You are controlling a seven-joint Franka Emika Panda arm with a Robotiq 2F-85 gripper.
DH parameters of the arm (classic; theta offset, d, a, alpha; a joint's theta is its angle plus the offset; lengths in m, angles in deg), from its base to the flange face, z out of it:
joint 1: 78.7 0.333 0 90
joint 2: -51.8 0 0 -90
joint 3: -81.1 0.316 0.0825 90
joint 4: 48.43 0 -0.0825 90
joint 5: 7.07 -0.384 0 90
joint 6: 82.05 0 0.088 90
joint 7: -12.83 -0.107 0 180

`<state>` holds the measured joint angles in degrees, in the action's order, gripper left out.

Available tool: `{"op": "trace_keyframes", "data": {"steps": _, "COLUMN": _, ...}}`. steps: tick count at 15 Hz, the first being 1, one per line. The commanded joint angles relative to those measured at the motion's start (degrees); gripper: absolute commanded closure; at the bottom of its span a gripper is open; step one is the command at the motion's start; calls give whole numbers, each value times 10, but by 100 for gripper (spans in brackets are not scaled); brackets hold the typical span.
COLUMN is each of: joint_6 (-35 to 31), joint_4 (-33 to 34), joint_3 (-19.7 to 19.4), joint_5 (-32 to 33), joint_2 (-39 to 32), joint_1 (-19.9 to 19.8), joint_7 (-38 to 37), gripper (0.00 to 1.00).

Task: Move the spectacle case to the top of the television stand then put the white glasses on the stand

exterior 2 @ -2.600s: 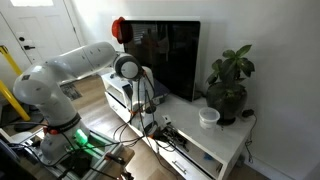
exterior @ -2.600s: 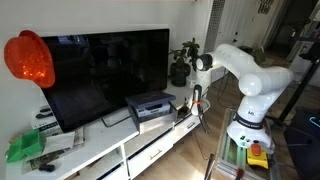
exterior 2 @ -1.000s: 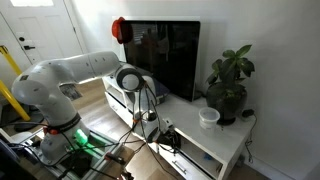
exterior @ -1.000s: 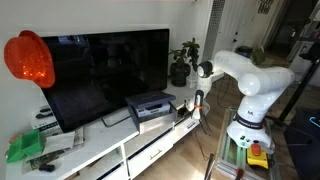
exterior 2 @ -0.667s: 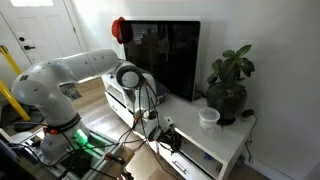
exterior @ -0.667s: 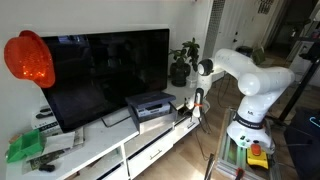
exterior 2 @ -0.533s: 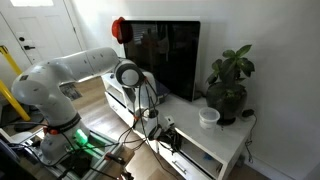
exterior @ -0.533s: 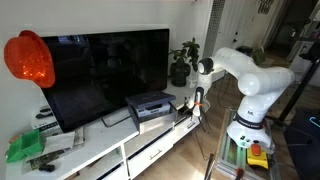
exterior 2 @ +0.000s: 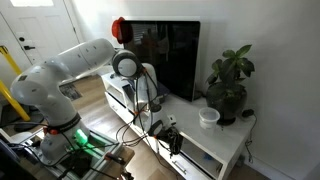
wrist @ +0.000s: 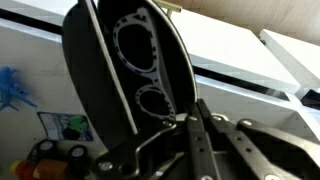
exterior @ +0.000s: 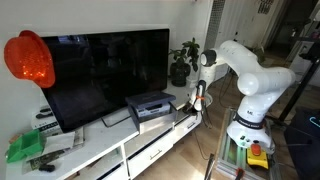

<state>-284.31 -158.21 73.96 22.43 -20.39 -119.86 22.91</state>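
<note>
The part of the stand top (exterior 2: pixel 185 109) between the flat box and the white bowl is clear. I should lift my gripper, move it outward onto that part and let go of the case there.
In the wrist view the spectacle case (wrist: pixel 120 95), a dark oblong shell, fills the upper left and hangs close to the camera. My gripper (wrist: pixel 192 125) is shut, and its two fingers meet on the case's lower rim. Below them lies the white inside of the television stand (wrist: pixel 235 60). In both exterior views my gripper (exterior: pixel 198 100) (exterior 2: pixel 170 136) points down over the front edge of the television stand (exterior: pixel 110 150) (exterior 2: pixel 220 145), beside the television. The case is too small to make out there. The white glasses show inside the open case in the wrist view.
A big black television (exterior: pixel 100 75) (exterior 2: pixel 175 55) stands on the cabinet. A black-and-grey flat box (exterior: pixel 148 104) lies next to my gripper. A potted plant (exterior: pixel 182 62) (exterior 2: pixel 228 85) and a white bowl (exterior 2: pixel 208 117) occupy one end, and green items (exterior: pixel 25 145) the opposite end.
The arm has risen a little, but the gripper is still at the stand's front edge. The gripper stays shut.
</note>
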Motion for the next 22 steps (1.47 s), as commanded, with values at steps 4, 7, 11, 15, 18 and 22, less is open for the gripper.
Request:
{"op": "trace_keyframes", "data": {"steps": 4, "joint_6": 72, "joint_4": -122, "joint_3": -17, "joint_5": -6, "joint_2": 115, "joint_1": -8, "joint_7": 33, "gripper": 99}}
{"op": "trace_keyframes", "data": {"steps": 7, "joint_6": 114, "joint_4": -176, "joint_3": -24, "joint_5": -2, "joint_2": 167, "joint_1": -8, "joint_7": 60, "gripper": 99}}
{"op": "trace_keyframes", "data": {"steps": 11, "joint_6": 155, "joint_4": -239, "joint_3": -17, "joint_5": 11, "joint_2": 232, "joint_1": -27, "joint_7": 116, "gripper": 99}}
{"op": "trace_keyframes", "data": {"steps": 15, "joint_6": 146, "joint_4": -286, "joint_3": -53, "joint_5": 16, "joint_2": 284, "joint_1": 4, "joint_7": 176, "gripper": 99}}
{"op": "trace_keyframes", "data": {"steps": 18, "joint_6": 151, "joint_4": -308, "joint_3": -88, "joint_5": 20, "joint_2": 322, "joint_1": 36, "joint_7": 215, "gripper": 99}}
{"op": "trace_keyframes", "data": {"steps": 22, "joint_6": 134, "joint_4": -328, "joint_3": -100, "joint_5": 36, "joint_2": 356, "joint_1": 45, "joint_7": 269, "gripper": 99}}
